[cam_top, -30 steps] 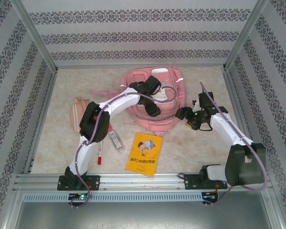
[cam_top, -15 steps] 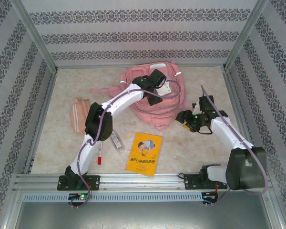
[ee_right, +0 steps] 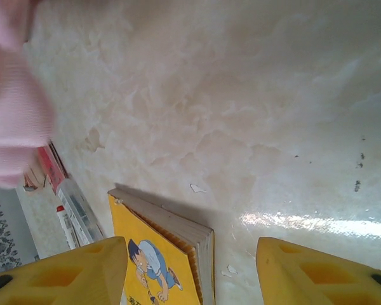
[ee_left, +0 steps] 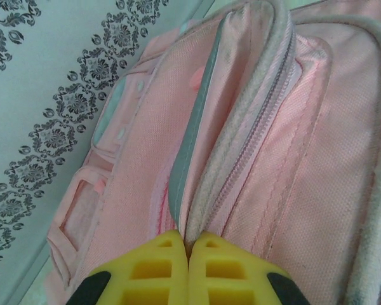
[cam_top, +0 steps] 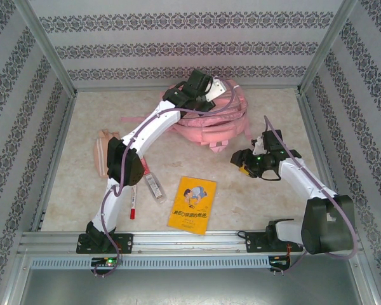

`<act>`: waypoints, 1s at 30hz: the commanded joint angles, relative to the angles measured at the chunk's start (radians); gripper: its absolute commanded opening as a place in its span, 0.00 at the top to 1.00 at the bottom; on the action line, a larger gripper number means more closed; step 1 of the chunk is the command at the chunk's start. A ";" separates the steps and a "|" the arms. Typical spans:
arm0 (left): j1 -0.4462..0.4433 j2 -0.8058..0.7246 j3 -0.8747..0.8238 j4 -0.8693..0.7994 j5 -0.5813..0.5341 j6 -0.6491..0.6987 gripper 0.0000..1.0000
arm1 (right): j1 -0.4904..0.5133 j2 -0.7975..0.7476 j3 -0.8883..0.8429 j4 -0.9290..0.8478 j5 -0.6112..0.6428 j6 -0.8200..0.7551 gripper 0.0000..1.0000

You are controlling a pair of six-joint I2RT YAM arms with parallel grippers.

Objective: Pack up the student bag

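I will lower the pinched fold with my left gripper toward the tabletop beneath the student bag (cam_top: 209, 121) next and let go of it, because the bag is bunched up instead of flat.
The student bag (cam_top: 209, 121), a large pink fabric backpack, is bunched up near the back wall. My left gripper (cam_top: 206, 95) sits on top of it. In the left wrist view its yellow fingertips (ee_left: 189, 244) are shut on a fold of the student bag (ee_left: 254, 127) beside the zipper and a silver strip. My right gripper (cam_top: 240, 160) hangs to the right of the bag's near edge, above the table. Seen from the right wrist, it (ee_right: 190, 270) is open with nothing between its fingers, above the corner of a yellow book (ee_right: 159, 260).
The yellow book (cam_top: 192, 204) lies front centre. Left of it are a clear tube (cam_top: 154, 186) and a red pen (cam_top: 133, 206). A peach pencil pouch (cam_top: 105, 152) lies at the left. Walls stand close on three sides, and a metal rail runs along the front edge.
My left gripper shut on the bag's zipper edge and pulled it up and toward the back wall, bunching the bag. My right gripper narrowed a little and drifted slightly left.
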 commanded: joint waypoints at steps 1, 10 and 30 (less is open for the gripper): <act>-0.008 -0.069 0.018 0.114 0.031 -0.030 1.00 | 0.006 -0.037 0.024 0.009 -0.020 -0.026 0.43; -0.005 -0.134 -0.058 0.173 0.029 -0.066 1.00 | 0.016 0.078 0.143 0.235 0.058 0.154 0.37; 0.004 -0.150 -0.392 0.174 0.157 -0.301 0.84 | 0.323 0.021 -0.002 -0.136 -0.020 -0.092 0.31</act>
